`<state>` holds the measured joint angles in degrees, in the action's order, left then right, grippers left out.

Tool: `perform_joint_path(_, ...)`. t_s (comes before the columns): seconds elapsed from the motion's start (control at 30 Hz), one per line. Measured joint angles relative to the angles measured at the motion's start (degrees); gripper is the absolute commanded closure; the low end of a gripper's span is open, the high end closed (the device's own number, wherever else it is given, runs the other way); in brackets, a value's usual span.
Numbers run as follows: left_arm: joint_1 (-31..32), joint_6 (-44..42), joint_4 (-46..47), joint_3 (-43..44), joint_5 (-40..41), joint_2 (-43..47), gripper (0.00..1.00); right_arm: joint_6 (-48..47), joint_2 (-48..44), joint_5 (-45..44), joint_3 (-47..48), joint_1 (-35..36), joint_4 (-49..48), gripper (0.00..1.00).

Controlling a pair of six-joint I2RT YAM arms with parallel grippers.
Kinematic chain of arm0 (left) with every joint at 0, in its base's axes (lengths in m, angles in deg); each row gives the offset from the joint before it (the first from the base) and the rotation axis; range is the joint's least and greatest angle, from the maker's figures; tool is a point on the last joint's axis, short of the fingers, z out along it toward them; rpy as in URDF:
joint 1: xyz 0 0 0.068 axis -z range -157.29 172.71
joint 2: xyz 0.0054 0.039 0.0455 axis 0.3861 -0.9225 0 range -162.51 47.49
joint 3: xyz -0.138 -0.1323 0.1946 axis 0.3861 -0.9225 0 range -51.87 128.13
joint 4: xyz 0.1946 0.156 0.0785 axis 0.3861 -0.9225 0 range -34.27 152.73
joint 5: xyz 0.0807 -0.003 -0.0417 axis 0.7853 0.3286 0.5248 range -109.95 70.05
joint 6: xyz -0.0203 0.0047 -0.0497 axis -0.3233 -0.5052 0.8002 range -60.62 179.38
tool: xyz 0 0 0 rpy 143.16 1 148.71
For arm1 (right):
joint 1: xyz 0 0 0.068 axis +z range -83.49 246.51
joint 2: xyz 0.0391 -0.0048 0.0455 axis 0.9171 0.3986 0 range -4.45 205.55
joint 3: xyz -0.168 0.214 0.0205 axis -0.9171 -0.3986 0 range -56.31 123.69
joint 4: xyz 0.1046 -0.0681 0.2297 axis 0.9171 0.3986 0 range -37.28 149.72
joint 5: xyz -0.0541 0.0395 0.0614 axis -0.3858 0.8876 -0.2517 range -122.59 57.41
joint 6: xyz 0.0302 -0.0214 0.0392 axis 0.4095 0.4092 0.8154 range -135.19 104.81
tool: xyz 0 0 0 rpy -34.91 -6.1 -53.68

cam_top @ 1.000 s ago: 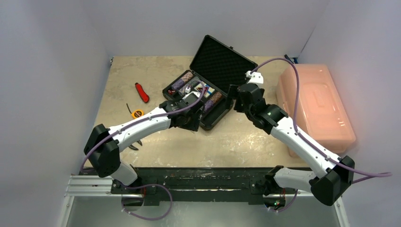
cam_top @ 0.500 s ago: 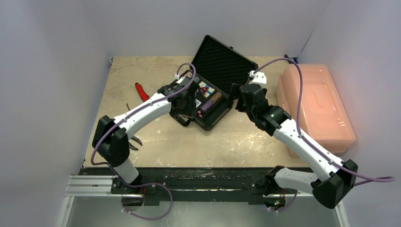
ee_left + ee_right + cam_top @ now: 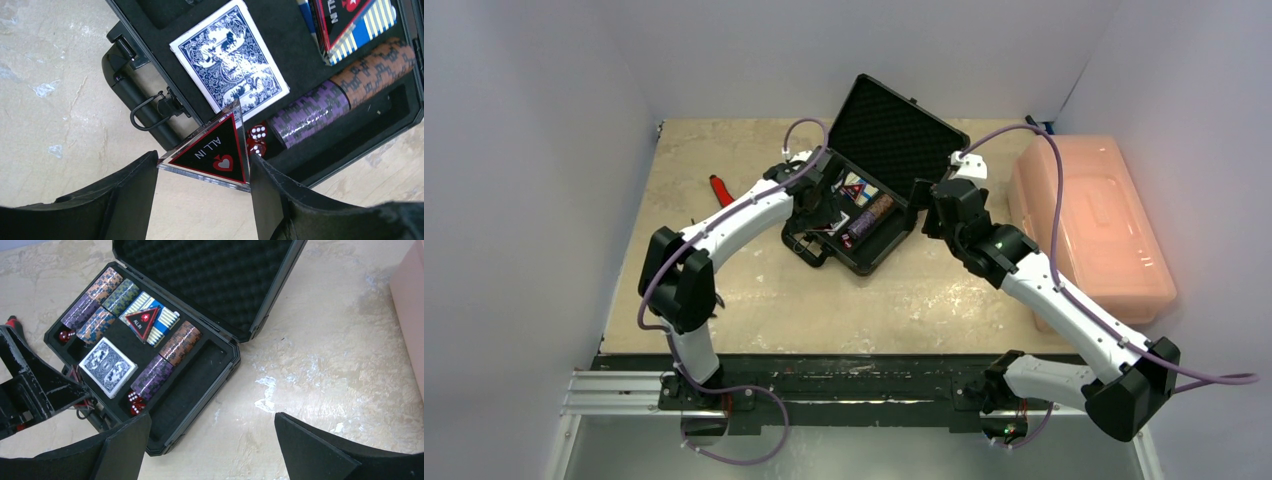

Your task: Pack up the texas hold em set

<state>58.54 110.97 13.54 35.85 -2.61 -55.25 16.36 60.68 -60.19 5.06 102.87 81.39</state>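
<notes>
The blue card deck (image 3: pixel 231 60) has a bare top, unlike the striped deck, so my left gripper needs to move outward and down onto it and release the button (image 3: pixel 215 152).
The black briefcase (image 3: pixel 886 130) lies open at mid-table, foam lid up. In the right wrist view its tray (image 3: pixel 200 385) holds chip stacks (image 3: pixel 165 360), a blue card deck (image 3: pixel 107 366), red dice (image 3: pixel 135 403) and a triangular button (image 3: pixel 141 321) on a striped deck. My left gripper (image 3: pixel 816 215) hovers over the case's front-left edge. It is shut (image 3: pixel 202 165) on a second red-black "ALL IN" triangular button (image 3: pixel 215 152), gripped by its edges above the case's edge by the latch. My right gripper (image 3: pixel 212 420) is open and empty above the table by the case's right front corner.
A large pink translucent bin (image 3: pixel 1089 225) stands at the right edge of the table. A red-handled tool (image 3: pixel 720 190) lies left of the case, partly behind my left arm. The case's handle and latch (image 3: pixel 150 107) face the front left.
My left arm has swung from in front of the case back over its front-left part, carrying the second triangular button. The right arm has barely moved.
</notes>
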Motion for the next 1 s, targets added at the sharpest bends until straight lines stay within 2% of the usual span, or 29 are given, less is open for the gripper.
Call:
perform_joint_path(0.43, -1.8, 12.5, -3.7, 4.1, 0.1, -4.1, 1.0, -0.1, 0.0, 0.0, -1.0, 0.0, -0.2, 0.01)
perform_joint_path(1.0, -2.1, 19.4, -4.4, 6.3, -0.6, -7.8, 1.0, -0.6, -0.1, 0.0, -1.6, 0.0, -0.5, 0.01)
